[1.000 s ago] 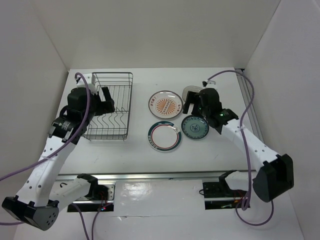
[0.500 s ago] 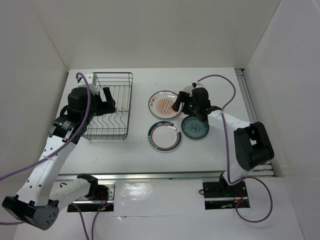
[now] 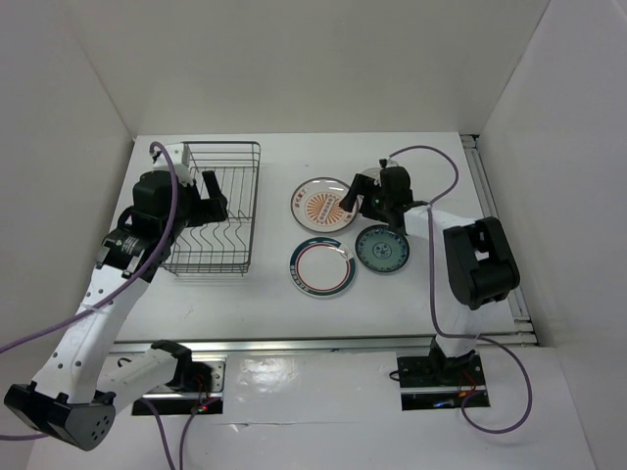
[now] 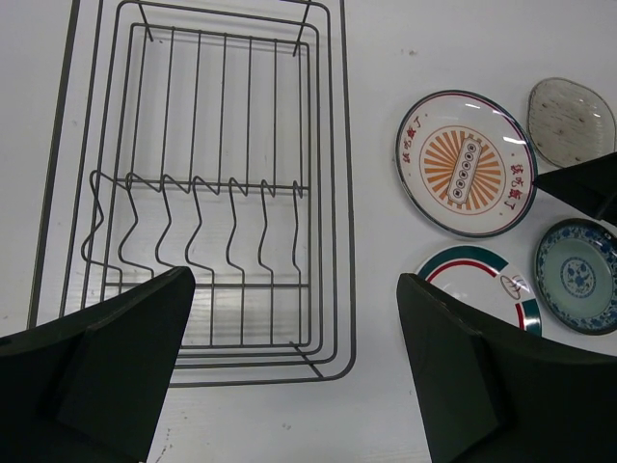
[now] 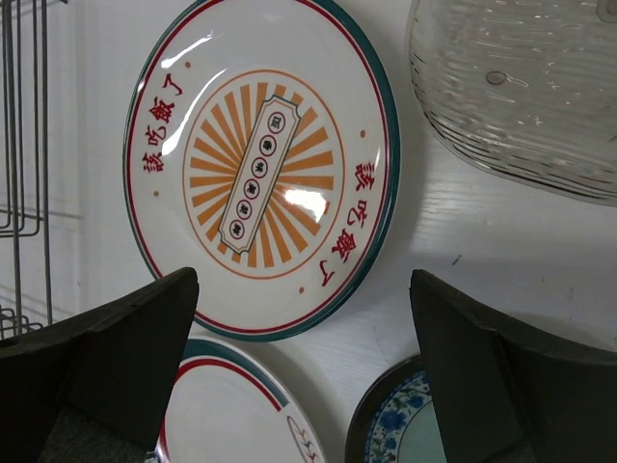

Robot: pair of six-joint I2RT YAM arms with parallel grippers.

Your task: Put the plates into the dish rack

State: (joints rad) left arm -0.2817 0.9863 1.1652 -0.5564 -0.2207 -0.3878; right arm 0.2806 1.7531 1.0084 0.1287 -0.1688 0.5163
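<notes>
The right gripper lowers its open fingers astride the orange-centred plate's rim facing the clear ribbed dish next, where bare table leaves room, since that rim lies below.
The dark wire dish rack (image 3: 220,144) stands at the left with no plates in it; it also shows in the left wrist view (image 4: 344,193). My left gripper (image 3: 210,194) hovers open over it (image 4: 294,285). The orange-centred plate (image 3: 321,204) (image 4: 468,164) (image 5: 260,164), the red-and-teal ringed plate (image 3: 321,266) (image 4: 472,270) (image 5: 231,415) and the blue-green plate (image 3: 382,249) (image 4: 578,275) (image 5: 405,424) lie flat on the table. The clear ribbed dish (image 4: 569,121) (image 5: 521,87) lies behind them, mostly hidden under my arm in the top view. My right gripper (image 3: 349,201) (image 5: 304,289) is open, low over the orange plate's right edge.
White walls enclose the table on the left, back and right. A metal rail (image 3: 490,196) runs along the right edge. A purple cable (image 3: 431,152) loops above the right arm. The right wrist view shows the rack's edge (image 5: 19,116) at its far left.
My right gripper has moved left and back, from over the blue-green plate and the clear ribbed dish to the orange plate's right edge, with the arm folding in. The left arm has not moved.
</notes>
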